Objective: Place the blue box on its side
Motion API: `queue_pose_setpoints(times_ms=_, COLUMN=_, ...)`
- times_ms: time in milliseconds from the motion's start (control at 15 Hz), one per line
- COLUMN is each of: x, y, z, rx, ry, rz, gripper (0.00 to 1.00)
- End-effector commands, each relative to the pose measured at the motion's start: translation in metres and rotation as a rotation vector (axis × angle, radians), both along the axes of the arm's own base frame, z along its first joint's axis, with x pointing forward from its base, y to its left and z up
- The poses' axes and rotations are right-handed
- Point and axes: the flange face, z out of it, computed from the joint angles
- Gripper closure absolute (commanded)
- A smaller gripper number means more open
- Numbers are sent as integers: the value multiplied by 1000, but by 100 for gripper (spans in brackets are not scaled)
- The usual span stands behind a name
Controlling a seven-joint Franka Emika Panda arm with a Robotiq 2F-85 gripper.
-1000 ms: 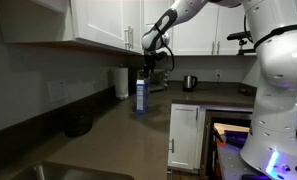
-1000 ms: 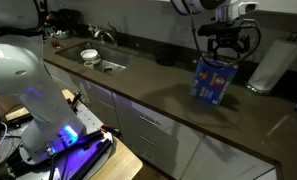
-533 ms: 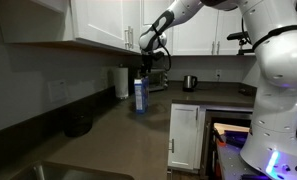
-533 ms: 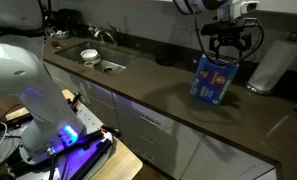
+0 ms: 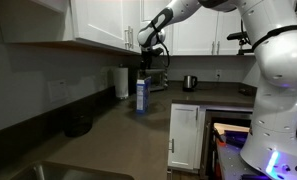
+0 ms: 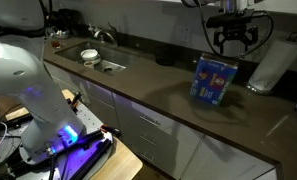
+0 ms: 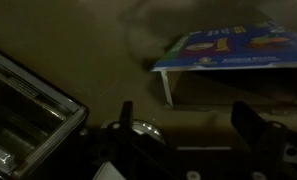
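Note:
The blue box has a narrow side, and I should lower my gripper onto that side's rim, one finger inside and one outside, before I grab the box.
The blue box (image 5: 141, 94) stands upright on the dark countertop; it shows in both exterior views (image 6: 214, 81), blue with a printed front. My gripper (image 5: 151, 45) hangs above it, clear of its top, also in an exterior view (image 6: 233, 40). Its fingers are spread apart with nothing between them. In the wrist view the top of the box (image 7: 233, 48) lies ahead of the open gripper (image 7: 185, 118), and both dark fingers (image 7: 250, 122) show at the bottom.
A white paper towel roll (image 5: 121, 82) stands behind the box by the wall, also in an exterior view (image 6: 272, 64). A toaster (image 7: 23, 110) and a metal kettle (image 5: 189, 82) are nearby. A sink (image 6: 100, 62) with a bowl lies farther along the counter.
My gripper has moved to the right and slightly up, away from the top of the blue box, in exterior view 2. The box stays upright in the same place.

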Motion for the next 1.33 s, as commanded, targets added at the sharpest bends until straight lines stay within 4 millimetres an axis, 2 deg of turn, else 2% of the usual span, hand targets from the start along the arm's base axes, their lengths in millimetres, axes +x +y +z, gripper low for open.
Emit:
queue_pose_setpoints(times_ms=0, x=4, y=-10, z=6, rx=13, ry=15, rz=37, gripper=0)
queue_pose_setpoints(times_ms=200, x=3, y=-13, z=-3, rx=22, ry=25, rz=50, gripper=0)
queue_pose_setpoints(times_ms=933, x=-1, y=-28, z=-56, rx=60, ry=88, rz=44, gripper=0)
queue_pose_setpoints(times_ms=1000, x=0, y=-28, z=-60, rx=64, ry=91, rz=44, gripper=25)
queue_pose_setpoints(times_ms=1267, x=2, y=-27, z=-72, rx=76, ry=102, rz=45, gripper=32)
